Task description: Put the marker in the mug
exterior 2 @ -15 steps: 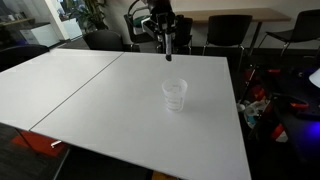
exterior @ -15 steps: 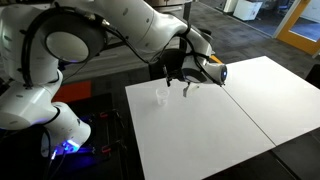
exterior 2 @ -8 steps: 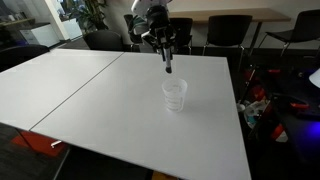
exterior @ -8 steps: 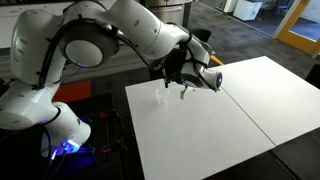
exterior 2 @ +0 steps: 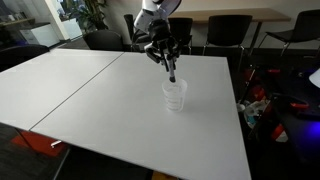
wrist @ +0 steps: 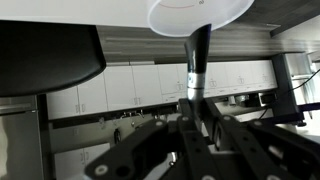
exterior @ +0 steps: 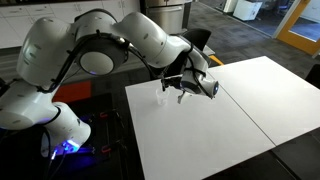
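The marker's tip hangs just above the mug's rim. My gripper should next carry the black marker down over the mug's opening point(exterior 2: 175, 87) point(wrist: 198, 10) before I let go of it.
The clear mug point(exterior: 161, 97) stands upright near one edge of the white table point(exterior: 220, 130); it also shows in an exterior view point(exterior 2: 175, 96) and in the wrist view point(wrist: 200, 14) as a round rim. My gripper point(exterior 2: 165, 58) is shut on the black marker point(exterior 2: 171, 70). The marker points down, tilted, with its tip just above and beside the mug's rim. In the wrist view, which stands upside down, the marker point(wrist: 196, 60) sticks out from between the fingers point(wrist: 196, 112) towards the mug's opening. In an exterior view my gripper point(exterior: 180, 88) hangs just beside the mug.
The white table point(exterior 2: 90, 100) is made of two joined tops with a seam. Black office chairs point(exterior 2: 225, 35) stand behind it. A black stand with a blue light point(exterior: 68, 147) sits by the robot's base. Cables and clutter point(exterior 2: 262, 105) lie on the floor beside the table.
My gripper has carried the marker down and towards the mug. The marker's tip now is close over the rim. The mug has not moved.
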